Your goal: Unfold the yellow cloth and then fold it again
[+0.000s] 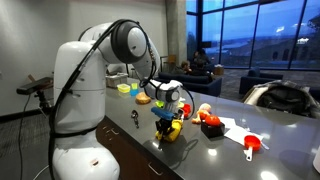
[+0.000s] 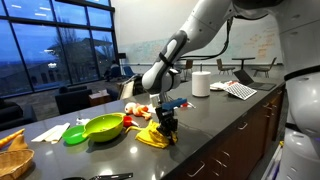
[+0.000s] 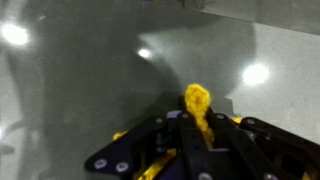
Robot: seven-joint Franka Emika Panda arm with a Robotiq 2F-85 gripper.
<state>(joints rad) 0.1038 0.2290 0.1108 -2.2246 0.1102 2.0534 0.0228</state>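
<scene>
I need to lift the pinched corner high above the countertop with my gripper next, so that the cloth hangs down and opens out, since the cloth lies bunched.
The yellow cloth (image 2: 152, 137) lies bunched on the dark countertop, and it also shows in an exterior view (image 1: 172, 132). My gripper (image 2: 167, 124) stands over it, fingers down, shut on a pinched fold of the cloth. In the wrist view the black fingers (image 3: 196, 128) clamp a yellow strip of cloth (image 3: 197, 101) that sticks out beyond the tips. The cloth hangs from the jaws with its lower part still on the counter.
A green bowl (image 2: 103, 127) and green lid (image 2: 75, 135) sit beside the cloth. Red and orange toys (image 1: 212, 123) and a red scoop (image 1: 251, 145) lie nearby. A paper roll (image 2: 201, 83) and a laptop (image 2: 246, 75) stand farther along the counter. A basket (image 2: 12, 155) is at the near end.
</scene>
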